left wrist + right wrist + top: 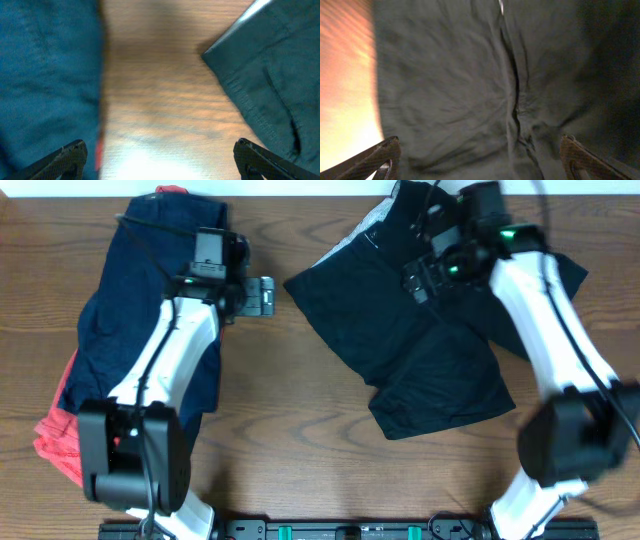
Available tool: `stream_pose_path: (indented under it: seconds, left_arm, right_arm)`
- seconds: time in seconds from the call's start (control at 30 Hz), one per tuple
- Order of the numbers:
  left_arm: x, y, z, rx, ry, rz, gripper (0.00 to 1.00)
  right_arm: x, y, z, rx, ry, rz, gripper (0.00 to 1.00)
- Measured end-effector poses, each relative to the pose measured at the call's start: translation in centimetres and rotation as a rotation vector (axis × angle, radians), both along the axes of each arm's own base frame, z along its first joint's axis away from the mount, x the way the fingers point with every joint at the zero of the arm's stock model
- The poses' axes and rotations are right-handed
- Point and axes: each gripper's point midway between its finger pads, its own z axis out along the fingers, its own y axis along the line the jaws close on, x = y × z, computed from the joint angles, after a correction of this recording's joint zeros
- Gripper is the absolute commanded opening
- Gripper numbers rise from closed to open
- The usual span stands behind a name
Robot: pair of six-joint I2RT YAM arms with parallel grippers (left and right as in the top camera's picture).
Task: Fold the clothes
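My left gripper is above bare wood beside the shorts' waistband corner (pixel 294 285) (pixel 210 57), which sticks out onto the wood to the gripper's right in the overhead view. It will move down and across onto that corner next.
Black shorts (pixel 420 340) lie spread on the wooden table at the right; their waistband corner shows in the left wrist view (pixel 265 85) and their creased cloth fills the right wrist view (pixel 470 90). A navy garment (pixel 130 310) lies at the left, also in the left wrist view (pixel 45 75), over a red garment (pixel 60 435). My left gripper (pixel 262 297) is open and empty over bare wood between the two piles (pixel 160 160). My right gripper (pixel 415 280) is open and empty just above the shorts' upper part (pixel 480 160).
The table's far edge (pixel 300 188) runs along the top. Bare wood (pixel 290 440) lies between the piles and in front of the shorts. The arms' base rail (pixel 350 530) sits at the near edge.
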Motion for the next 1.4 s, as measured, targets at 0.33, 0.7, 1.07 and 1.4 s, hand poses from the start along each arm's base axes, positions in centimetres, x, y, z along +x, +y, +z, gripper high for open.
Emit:
stream_pose_path:
  seconds: [0.33,0.7,1.07,1.4]
  left_arm:
    - [4.4,-4.6,-2.5,-0.086,-0.123,-0.122,0.95]
    - [7.2,-5.2,-5.8,-0.134,-0.086,-0.031,0.94]
    - [7.5,-6.8,-5.2,-0.242,-0.066,0.074,0.84]
    - [7.6,-7.1,-5.5,-0.320,-0.038,0.168,0.82]
  right_arm:
    - [-2.8,0.0,4.8,0.041,-0.045,-0.002,0.99]
    - [-3.0,0.2,4.7,0.071,-0.019,-0.029,0.96]
    - [-3.6,0.4,4.5,0.099,0.025,-0.057,0.88]
    - [-4.0,0.5,4.3,0.111,0.051,-0.078,0.87]
